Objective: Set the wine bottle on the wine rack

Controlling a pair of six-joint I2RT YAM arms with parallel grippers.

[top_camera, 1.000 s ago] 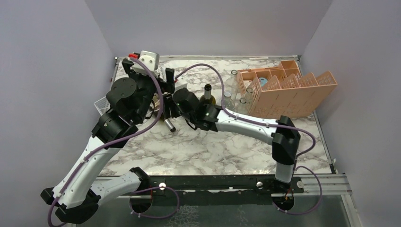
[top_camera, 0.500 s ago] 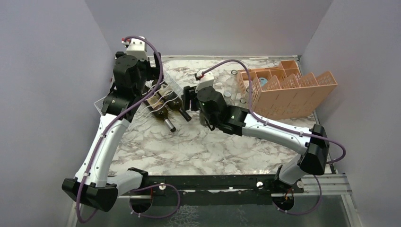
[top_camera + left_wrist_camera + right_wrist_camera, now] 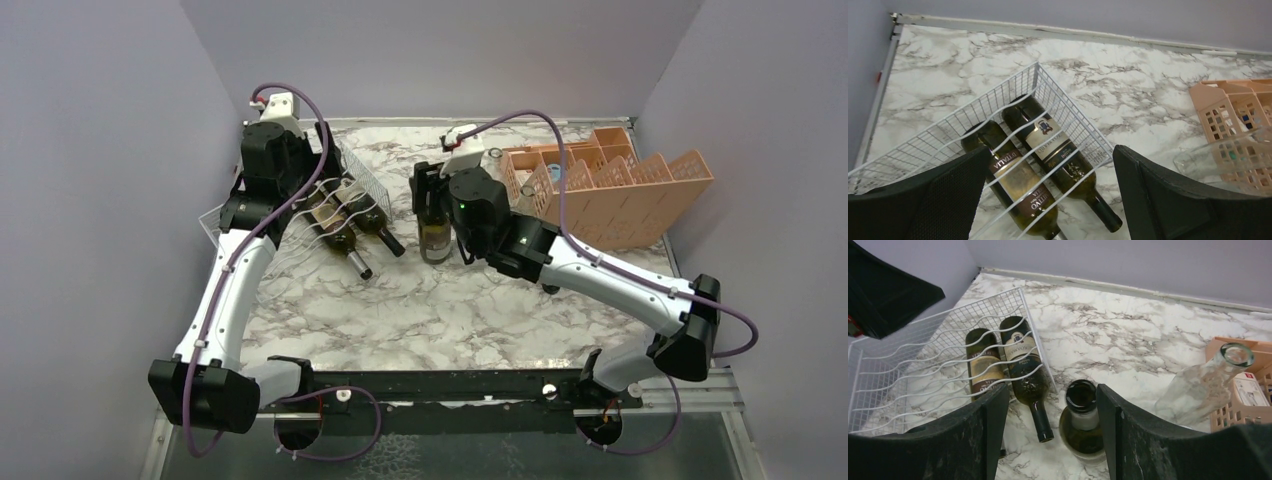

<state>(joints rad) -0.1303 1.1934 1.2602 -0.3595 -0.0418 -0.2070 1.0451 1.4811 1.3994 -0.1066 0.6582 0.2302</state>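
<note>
The right gripper lowers its open fingers next and centers them around the wine bottle's neck (image 3: 1082, 401), which sits below, toward the right in the wrist view.
A dark green wine bottle (image 3: 435, 238) with a black cap stands upright on the marble table, just right of the white wire wine rack (image 3: 352, 182). My right gripper (image 3: 432, 198) hangs over it, open. In the right wrist view the wine bottle (image 3: 1081, 416) has its neck between the jaws, close to the right finger (image 3: 1128, 440) and far from the left one. Two labelled bottles (image 3: 1018, 185) (image 3: 1058, 150) lie side by side in the wine rack (image 3: 1063, 110). My left gripper (image 3: 1051, 152) hovers wide open above them, holding nothing.
An orange plastic crate (image 3: 615, 195) with dividers stands at the back right. Clear glass bottles (image 3: 1203, 385) stand between it and the wine bottle. The necks of the racked bottles (image 3: 390, 242) stick out toward the table's middle. Walls close off the left, back and right.
My right arm has swung from the rack to the right, over the standing bottle, its jaws opening slightly. My left arm has pulled back toward the far left corner, above the rack.
</note>
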